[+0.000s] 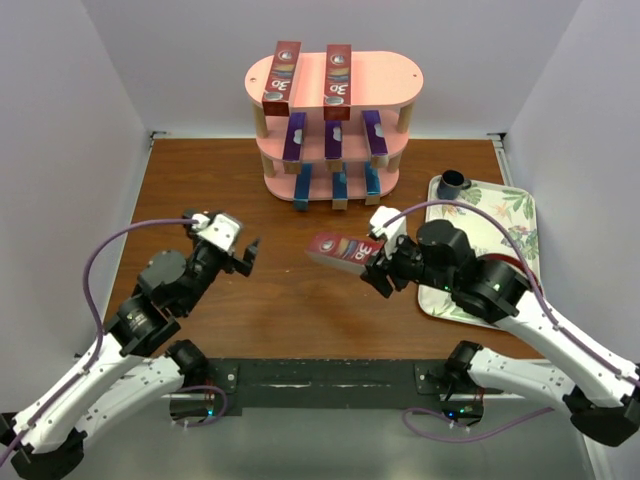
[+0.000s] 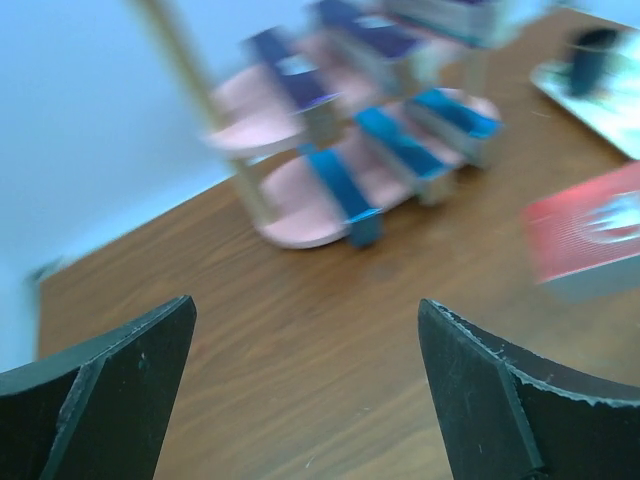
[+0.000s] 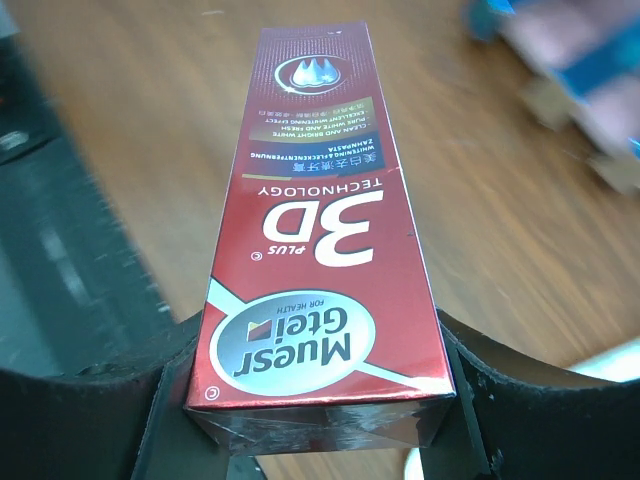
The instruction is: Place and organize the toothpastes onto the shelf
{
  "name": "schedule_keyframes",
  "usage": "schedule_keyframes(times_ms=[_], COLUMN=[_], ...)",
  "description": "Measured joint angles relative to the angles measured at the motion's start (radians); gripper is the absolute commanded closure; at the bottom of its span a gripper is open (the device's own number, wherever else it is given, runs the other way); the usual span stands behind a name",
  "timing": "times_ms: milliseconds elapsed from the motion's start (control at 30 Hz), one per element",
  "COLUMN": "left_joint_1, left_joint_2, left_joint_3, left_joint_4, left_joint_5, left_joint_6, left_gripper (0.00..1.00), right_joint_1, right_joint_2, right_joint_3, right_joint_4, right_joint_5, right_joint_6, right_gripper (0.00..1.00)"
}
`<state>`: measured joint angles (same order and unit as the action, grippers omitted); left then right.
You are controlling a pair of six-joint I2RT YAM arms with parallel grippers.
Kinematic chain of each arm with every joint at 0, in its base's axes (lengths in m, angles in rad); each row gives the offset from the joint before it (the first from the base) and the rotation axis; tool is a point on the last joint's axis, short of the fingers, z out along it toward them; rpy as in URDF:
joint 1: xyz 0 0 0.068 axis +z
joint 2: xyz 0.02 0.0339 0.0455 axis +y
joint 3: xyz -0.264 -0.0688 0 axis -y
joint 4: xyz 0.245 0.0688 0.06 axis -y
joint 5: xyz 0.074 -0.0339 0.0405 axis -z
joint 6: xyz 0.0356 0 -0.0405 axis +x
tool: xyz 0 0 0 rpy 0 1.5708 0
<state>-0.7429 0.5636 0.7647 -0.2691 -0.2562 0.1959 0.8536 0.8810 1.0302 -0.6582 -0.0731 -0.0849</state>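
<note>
My right gripper is below and inward of the top board's tray-side end (image 1: 384,80), which is bare. It needs to lift outward, turn the carton toward the shelf and release it on that end.
The pink three-tier shelf (image 1: 385,85) stands at the back of the table. Two red "3D" cartons (image 1: 281,72) lie on its top board, three purple cartons (image 1: 295,137) on the middle board, three blue cartons (image 1: 303,186) on the bottom board. My right gripper (image 1: 372,258) is shut on the third red carton (image 3: 320,240), held above the table centre and pointing left. My left gripper (image 1: 246,255) is open and empty, left of that carton. In the left wrist view the shelf (image 2: 300,205) and blue cartons (image 2: 345,190) are blurred ahead, the red carton (image 2: 590,240) at right.
A floral tray (image 1: 515,215) with a dark cup (image 1: 452,183) lies at the right, partly under my right arm. White walls close in the table on three sides. Brown tabletop (image 1: 200,190) lies between the arms and the shelf.
</note>
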Motion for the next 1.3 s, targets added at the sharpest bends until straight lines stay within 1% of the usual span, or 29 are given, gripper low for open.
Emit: schedule_keyframes(times_ms=[100, 200, 300, 400, 500, 633, 733, 867, 967, 1100, 1300], left_joint_1=[0.000, 0.000, 0.000, 0.000, 0.000, 0.000, 0.000, 0.000, 0.000, 0.000, 0.000], left_joint_2=[-0.044, -0.097, -0.165, -0.197, -0.199, -0.200, -0.200, -0.200, -0.204, -0.208, -0.219], left_joint_3=[-0.060, -0.124, -0.190, -0.222, -0.233, -0.248, -0.256, -0.256, -0.256, -0.256, -0.260], left_joint_4=[0.050, 0.090, 0.114, 0.121, 0.119, 0.117, 0.116, 0.115, 0.114, 0.115, 0.115], left_joint_5=[-0.216, -0.362, -0.460, -0.508, -0.532, -0.541, -0.540, -0.539, -0.531, -0.521, -0.504], left_joint_6=[-0.051, -0.085, -0.119, -0.137, -0.144, -0.151, -0.151, -0.151, -0.151, -0.151, -0.151], left_gripper=[0.00, 0.00, 0.00, 0.00, 0.00, 0.00, 0.00, 0.00, 0.00, 0.00, 0.00], right_joint_1=[0.000, 0.000, 0.000, 0.000, 0.000, 0.000, -0.001, -0.003, -0.029, -0.109, -0.197], right_joint_2=[-0.031, -0.063, -0.103, -0.114, -0.103, -0.052, 0.049, 0.209, 0.340, 0.490, 0.649], right_joint_3=[0.030, 0.067, 0.104, 0.151, 0.202, 0.241, 0.303, 0.394, 0.494, 0.640, 0.802], right_joint_4=[-0.034, -0.043, -0.030, -0.011, 0.023, 0.122, 0.196, 0.309, 0.345, 0.367, 0.373], right_joint_5=[0.140, 0.272, 0.401, 0.516, 0.626, 0.729, 0.795, 0.843, 0.842, 0.809, 0.757], right_joint_6=[0.045, 0.086, 0.113, 0.124, 0.126, 0.097, 0.052, -0.019, -0.053, -0.054, -0.010], right_gripper=[0.92, 0.91, 0.91, 0.91, 0.90, 0.91, 0.91, 0.92, 0.91, 0.89, 0.86])
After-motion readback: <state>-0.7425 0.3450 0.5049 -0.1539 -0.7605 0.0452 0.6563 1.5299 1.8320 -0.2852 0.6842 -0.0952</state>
